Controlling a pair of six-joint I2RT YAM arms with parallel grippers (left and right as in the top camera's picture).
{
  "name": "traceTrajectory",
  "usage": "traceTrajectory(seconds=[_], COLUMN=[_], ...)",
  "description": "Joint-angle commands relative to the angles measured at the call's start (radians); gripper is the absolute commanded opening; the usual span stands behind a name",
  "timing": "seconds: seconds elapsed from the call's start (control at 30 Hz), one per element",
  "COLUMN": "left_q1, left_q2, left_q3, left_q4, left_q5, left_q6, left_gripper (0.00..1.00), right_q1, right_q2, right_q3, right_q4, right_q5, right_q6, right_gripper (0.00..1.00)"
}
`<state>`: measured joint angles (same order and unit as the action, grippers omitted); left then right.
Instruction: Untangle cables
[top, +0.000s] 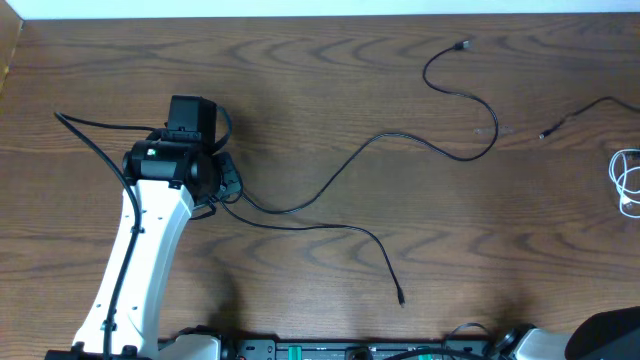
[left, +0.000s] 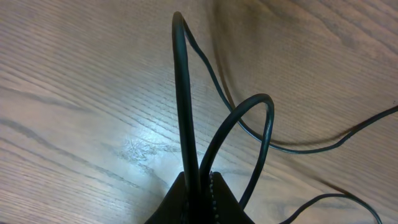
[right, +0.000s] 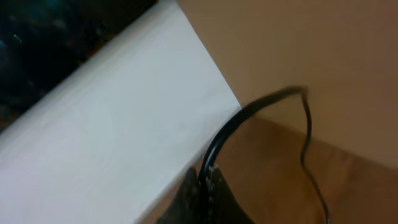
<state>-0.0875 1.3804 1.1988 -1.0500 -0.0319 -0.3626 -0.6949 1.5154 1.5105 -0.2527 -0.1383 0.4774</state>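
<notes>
My right gripper tips down and lowers toward the table next, beside the white cable (top: 625, 180).
Several thin black cables lie on the wooden table (top: 300, 80). A long black cable (top: 390, 136) winds from my left gripper (top: 222, 185) to a plug at the back right. A second black cable (top: 370, 235) runs from the same spot to the front. My left gripper (left: 202, 186) is shut on two strands of black cable (left: 182, 93), which rise as loops in the left wrist view. A short black cable (top: 575, 115) and a white cable (top: 625, 180) lie at the far right. My right gripper (right: 208, 180) is shut on a black cable (right: 249, 112).
My left arm (top: 140, 260) reaches in from the front left, with its own thicker cord (top: 95, 150) beside it. Only part of the right arm (top: 605, 340) shows at the front right corner. A white surface (right: 124, 124) and a tan wall fill the right wrist view.
</notes>
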Motion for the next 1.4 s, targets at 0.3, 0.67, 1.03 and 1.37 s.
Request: traceTrajectory(seconds=[0.3, 0.67, 1.03, 1.37], left_q1=[0.003, 0.003, 0.003, 0.003], left_q2=[0.0, 0.0, 0.0, 0.0], left_q3=[-0.002, -0.002, -0.002, -0.002], left_q4=[-0.008, -0.008, -0.012, -0.016], left_q5=[-0.005, -0.005, -0.005, -0.005], left_q6=[0.002, 0.002, 0.002, 0.002], left_gripper=[0.07, 0.08, 0.07, 0.07], right_q1=[-0.012, 0.065, 0.317, 0.318], right_q2=[0.172, 0.174, 0.174, 0.174], right_q3=[0.012, 0.012, -0.278, -0.718], right_q4=[-0.411, -0.398, -0.481, 0.008], right_q5=[0.29, -0.407, -0.223, 0.04], right_q6=[-0.082, -0.41, -0.729, -0.612], right_gripper=[0.12, 0.65, 0.87, 0.81])
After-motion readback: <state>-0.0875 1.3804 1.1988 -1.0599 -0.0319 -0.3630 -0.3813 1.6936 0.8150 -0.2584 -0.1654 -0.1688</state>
